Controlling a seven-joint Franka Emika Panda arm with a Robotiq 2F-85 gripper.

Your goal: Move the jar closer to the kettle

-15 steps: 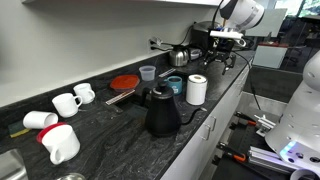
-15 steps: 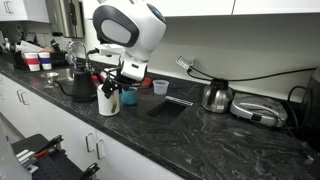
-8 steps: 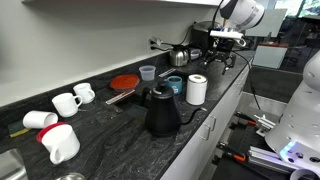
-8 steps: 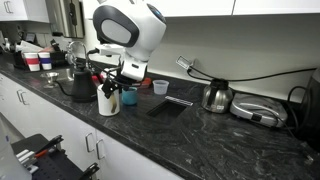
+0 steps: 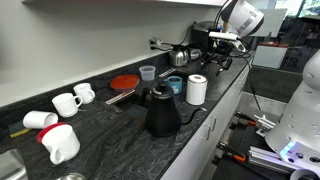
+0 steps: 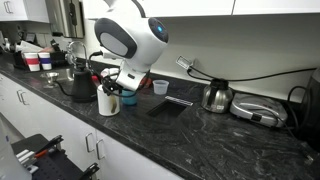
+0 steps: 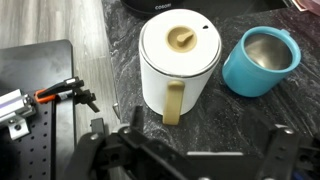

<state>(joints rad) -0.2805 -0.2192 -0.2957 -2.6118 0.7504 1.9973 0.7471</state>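
Observation:
My gripper will first move down beside the jar so that it can get onto the tan handle [image 6: 116,102] [image 7: 173,102], which sticks out from the jar's side facing my open fingers.
The jar [image 5: 197,89] is a white cylinder with a lid, a tan knob and a tan handle. It stands on the dark counter near the front edge, and it also shows in the exterior view [image 6: 108,101] and the wrist view [image 7: 180,58]. The black gooseneck kettle [image 5: 162,112] stands a short way from it, apart, and is also seen in the exterior view [image 6: 80,84]. My gripper [image 7: 205,150] hangs above the jar, open and empty, with its fingers clear of the lid. It also shows in both exterior views [image 5: 224,50] [image 6: 110,76].
A teal cup [image 7: 258,60] stands right beside the jar. A grey cup [image 5: 148,72], a red disc [image 5: 124,82], white mugs [image 5: 68,102] and a silver kettle [image 6: 216,97] stand elsewhere on the counter. The counter's front edge [image 5: 215,105] runs close by the jar.
The arm has shifted and tilted slightly above the jar. The jar and the kettle have not moved.

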